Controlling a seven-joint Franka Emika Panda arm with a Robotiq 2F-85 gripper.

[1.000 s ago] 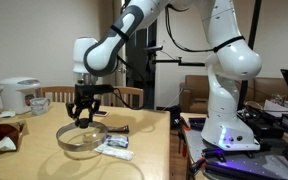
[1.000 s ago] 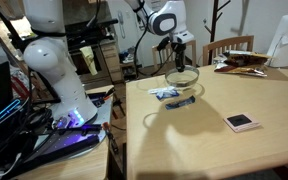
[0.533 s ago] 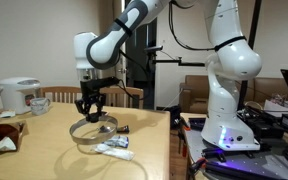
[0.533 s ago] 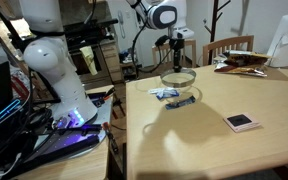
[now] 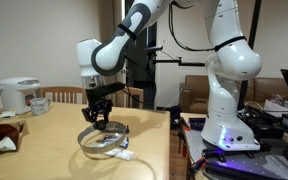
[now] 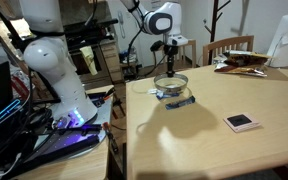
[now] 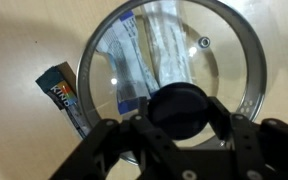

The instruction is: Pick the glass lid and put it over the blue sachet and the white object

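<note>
My gripper should next go down while easing toward the white object (image 5: 125, 155) (image 7: 169, 45), set the lid on the tabletop and release it, as that object still sticks out past the lid's rim.
My gripper (image 7: 177, 112) is shut on the dark knob of the glass lid (image 7: 224, 60) and holds it over the table. In the wrist view the blue sachet (image 7: 127, 55) and the white object (image 7: 169, 50) lie side by side under the glass. The dark bar-shaped wrapper (image 7: 66, 96) lies just outside the lid's rim. In both exterior views the gripper (image 5: 100, 108) (image 6: 171, 70) holds the lid (image 5: 104, 139) (image 6: 174, 90) low over the packets near the table's edge; I cannot tell if the rim touches the table.
A white rice cooker (image 5: 15, 95) and white cup (image 5: 40, 104) stand at the table's far end. A small pink-edged card (image 6: 243, 122) lies on the table. A wooden chair (image 6: 228, 48) and clutter (image 6: 246, 64) stand beyond. The robot base (image 5: 227, 120) is beside the table.
The gripper has carried the lid sideways and down, from beside the packets to over the blue sachet and white object.
</note>
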